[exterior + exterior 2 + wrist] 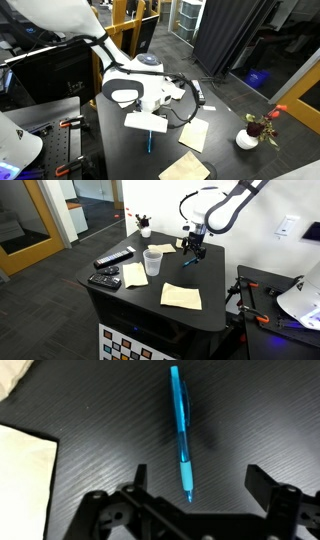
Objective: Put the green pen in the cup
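Observation:
The gripper should move down to the pale grip section (186, 475) near the tip of the light blue pen and then close there.
The pen that the job calls green is a slim light blue pen lying flat on the black table, its tip pointing toward my gripper in the wrist view. It also shows in both exterior views (150, 141) (189, 263). My gripper (197, 485) is open and empty and hovers just above the pen, with the pen's tip end between the two fingers. In an exterior view the gripper (192, 250) hangs over the table's far side. The cup (153, 262) is a small translucent white cup standing upright near the table's middle, apart from the pen.
Paper sheets lie on the table (181, 296) (135, 274) (25, 460). Three black remotes (113, 258) (104, 279) lie near one edge. A white pot with a red flower (247, 138) stands at a corner. Clamps hold the black board beside the table.

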`<state>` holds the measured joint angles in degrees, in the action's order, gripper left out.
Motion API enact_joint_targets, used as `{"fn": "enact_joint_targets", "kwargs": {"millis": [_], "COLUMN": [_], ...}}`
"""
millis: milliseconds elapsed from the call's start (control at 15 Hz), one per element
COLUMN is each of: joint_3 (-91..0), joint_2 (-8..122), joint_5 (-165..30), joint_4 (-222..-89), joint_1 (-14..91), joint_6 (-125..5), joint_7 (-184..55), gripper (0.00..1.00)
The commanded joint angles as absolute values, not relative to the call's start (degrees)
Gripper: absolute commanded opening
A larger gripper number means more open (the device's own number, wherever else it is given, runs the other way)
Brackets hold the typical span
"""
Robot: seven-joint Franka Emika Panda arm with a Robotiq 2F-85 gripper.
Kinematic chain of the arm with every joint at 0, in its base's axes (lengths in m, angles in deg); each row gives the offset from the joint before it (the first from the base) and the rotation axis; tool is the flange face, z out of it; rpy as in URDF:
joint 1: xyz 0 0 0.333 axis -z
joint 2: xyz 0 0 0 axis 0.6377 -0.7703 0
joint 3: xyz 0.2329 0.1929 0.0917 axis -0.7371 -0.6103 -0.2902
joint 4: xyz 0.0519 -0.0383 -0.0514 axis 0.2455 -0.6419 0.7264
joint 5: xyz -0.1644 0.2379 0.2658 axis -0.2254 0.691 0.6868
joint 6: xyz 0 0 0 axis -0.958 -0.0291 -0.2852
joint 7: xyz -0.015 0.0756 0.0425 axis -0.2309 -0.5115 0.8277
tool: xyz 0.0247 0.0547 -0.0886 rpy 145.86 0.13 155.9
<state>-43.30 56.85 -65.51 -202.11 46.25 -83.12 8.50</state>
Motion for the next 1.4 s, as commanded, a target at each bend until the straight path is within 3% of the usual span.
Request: {"fn": "enact_joint_targets", "kwargs": {"millis": [0, 400, 467, 600, 1133, 1200, 1333], "joint_3": [-44.27, -44.36, -44.5, -44.64, -45.15, -45.38, -46.11], "joint_2": [54.12, 51.48, 51.16, 50.71, 50.38, 50.66, 51.79], "joint_5": [-68.47, -71.19, -71.46, -71.75, -72.25, -71.89, -70.75], "joint_4": [-199.75, -197.55, -197.27, -196.88, -195.82, -195.81, -196.19], "joint_1": [47.62, 47.8, 47.94, 48.03, 48.06, 48.15, 48.68], "joint_6": [-83.96, -83.33, -83.27, -83.34, -82.88, -82.53, -82.04], "joint_7": [4.84, 1.8, 1.43, 1.3, 0.19, 0.15, -0.37], "gripper": [1.0, 1.0, 0.75, 0.66, 0.06, 0.01, 0.01]}}
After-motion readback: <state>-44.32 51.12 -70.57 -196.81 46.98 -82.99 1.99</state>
